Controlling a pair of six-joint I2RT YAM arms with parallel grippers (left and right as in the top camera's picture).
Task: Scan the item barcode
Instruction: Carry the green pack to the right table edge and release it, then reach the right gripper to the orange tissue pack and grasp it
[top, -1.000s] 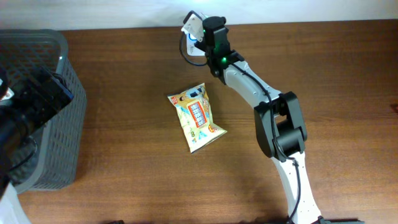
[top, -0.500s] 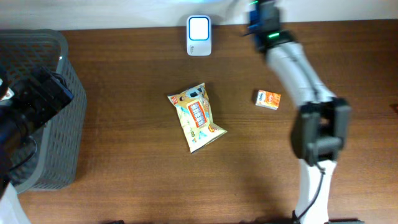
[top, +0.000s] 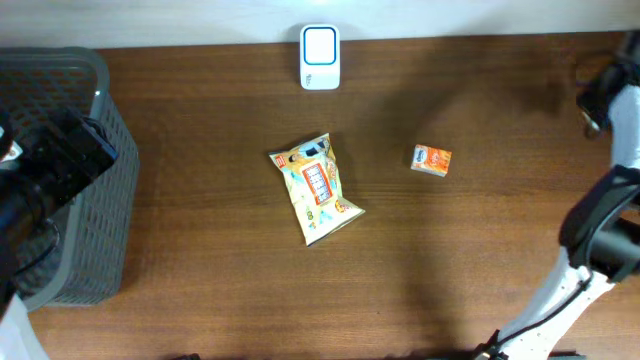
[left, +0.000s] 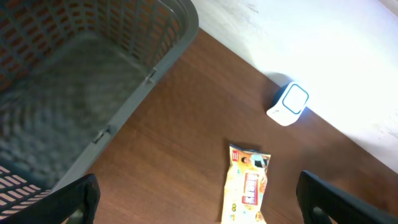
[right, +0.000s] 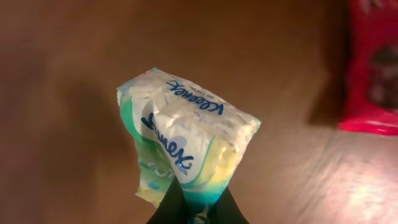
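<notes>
The Kleenex tissue pack comes down with my right gripper toward the clear spot next for release, since bare tabletop shows beside the red packet, below the held pack (right: 183, 134).
My right gripper (right: 193, 194) is shut on the lower end of a Kleenex tissue pack (right: 183, 134), white, green and yellow, held above the brown table. Overhead, that gripper (top: 598, 92) hangs at the table's far right edge, and the pack cannot be made out there. The white barcode scanner (top: 320, 57) stands at the back centre, far from it; it also shows in the left wrist view (left: 288, 104). My left gripper (left: 199, 214) is open and empty, high beside the basket, its fingers (left: 78, 199) wide apart.
A grey mesh basket (top: 95, 90) fills the left side. A yellow snack packet (top: 315, 188) lies mid-table and a small orange box (top: 431, 160) to its right. A red packet (right: 373, 68) lies on the table near the right gripper.
My right arm has swung from the scanner at the back centre to the far right edge, carrying the tissue pack. The left arm has not moved.
</notes>
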